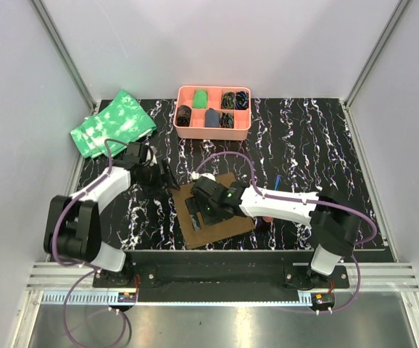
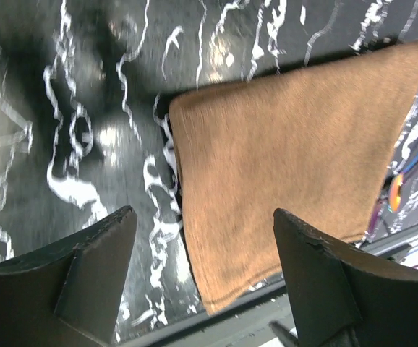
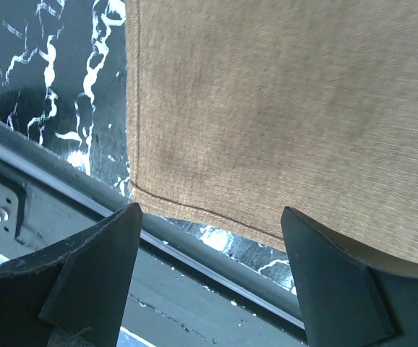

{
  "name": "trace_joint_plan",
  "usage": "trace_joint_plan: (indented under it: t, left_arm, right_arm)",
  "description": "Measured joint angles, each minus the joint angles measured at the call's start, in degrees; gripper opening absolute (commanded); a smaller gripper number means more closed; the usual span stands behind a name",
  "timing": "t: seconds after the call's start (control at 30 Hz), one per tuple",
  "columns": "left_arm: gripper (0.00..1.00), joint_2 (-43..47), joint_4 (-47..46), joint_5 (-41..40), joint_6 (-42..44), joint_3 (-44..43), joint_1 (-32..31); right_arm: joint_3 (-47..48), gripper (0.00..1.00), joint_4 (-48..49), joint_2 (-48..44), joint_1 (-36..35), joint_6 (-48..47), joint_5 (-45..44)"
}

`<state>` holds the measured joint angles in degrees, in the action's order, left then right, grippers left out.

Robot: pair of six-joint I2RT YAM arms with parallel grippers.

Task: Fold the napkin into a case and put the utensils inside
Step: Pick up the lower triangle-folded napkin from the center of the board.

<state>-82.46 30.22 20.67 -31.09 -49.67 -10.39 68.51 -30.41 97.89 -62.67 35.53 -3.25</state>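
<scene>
My right gripper needs to move back, to the left in the top view and down onto the napkin's near corner [image 1: 188, 245] [image 3: 139, 196], because that corner lies flat below its open fingers.
The plain brown napkin [image 1: 220, 230] lies flat near the table's front edge, in one piece with a stitched hem. It fills much of the left wrist view [image 2: 288, 159] and the right wrist view [image 3: 281, 108]. My right gripper [image 1: 197, 209] hovers over the napkin's left part, open and empty [image 3: 209, 238], above the near hem. My left gripper [image 1: 170, 179] is open and empty [image 2: 205, 246], just off the napkin's far left corner. The utensils lie right of the napkin: a blue stem [image 1: 278, 180], a pink-red end [image 1: 266, 220] under my right arm, and coloured stems [image 2: 398, 189].
A pink compartment tray [image 1: 214, 90] with small items stands at the back centre. Green white-mottled cloths [image 1: 114, 123] lie at the back left. The metal front rail [image 3: 194, 267] runs just below the napkin's hem. White walls enclose the black marbled table [image 1: 318, 145].
</scene>
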Motion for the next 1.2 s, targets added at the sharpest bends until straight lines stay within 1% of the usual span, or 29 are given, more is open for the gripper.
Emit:
trace_joint_plan:
  t: [0.07, 0.27, 0.37, 0.47, 0.6, 0.63, 0.8, 0.9, 0.93, 1.2]
  left_arm:
    - [0.72, -2.8, -1.6, 0.5, 0.9, -0.3, 0.0]
    - [0.66, -9.7, -5.0, 1.1, 2.0, -2.1, 0.1]
    - [0.63, -11.4, -6.8, 1.1, 2.1, -2.1, 0.1]
    - [0.61, -12.4, -8.4, 1.1, 2.1, -2.1, 0.1]
    - [0.54, -12.5, -10.3, 1.2, 1.8, -1.5, -0.2]
    - [0.53, -12.5, -10.6, 1.2, 1.6, -1.2, -0.2]
    - [0.48, -12.5, -12.2, 1.3, 1.0, -0.4, -0.6]
    - [0.45, -12.5, -13.1, 1.3, 0.8, 0.0, -0.8]
    - [0.41, -12.5, -13.5, 1.5, 0.6, 0.2, -0.8]
    - [0.33, -12.7, -14.7, 2.1, -0.5, 1.1, -0.8]
  right_arm:
    - [-0.9, 0.86, 1.2, 0.0, 0.0, -0.5, 1.0]
    - [-1.1, 0.85, 5.7, 0.2, 0.0, -1.9, 3.4]
    - [-1.1, 0.81, 7.4, 0.9, 0.1, -2.3, 4.5]
    - [-1.1, 0.73, 8.8, 2.2, 0.1, -2.3, 5.3]
    - [-1.2, 0.63, 9.2, 3.7, 0.1, -1.4, 5.4]
    - [-1.2, 0.60, 9.2, 3.9, 0.1, -1.0, 5.3]
    - [-1.0, 0.59, 9.0, 4.6, -0.9, 1.2, 3.2]
    - [0.5, 0.59, 7.5, 5.9, -2.8, 2.4, 2.0]
    - [0.9, 0.59, 7.3, 6.4, -3.5, 2.6, 1.8]
    - [6.8, 0.60, 2.0, 12.0, -9.8, 4.5, -1.0]
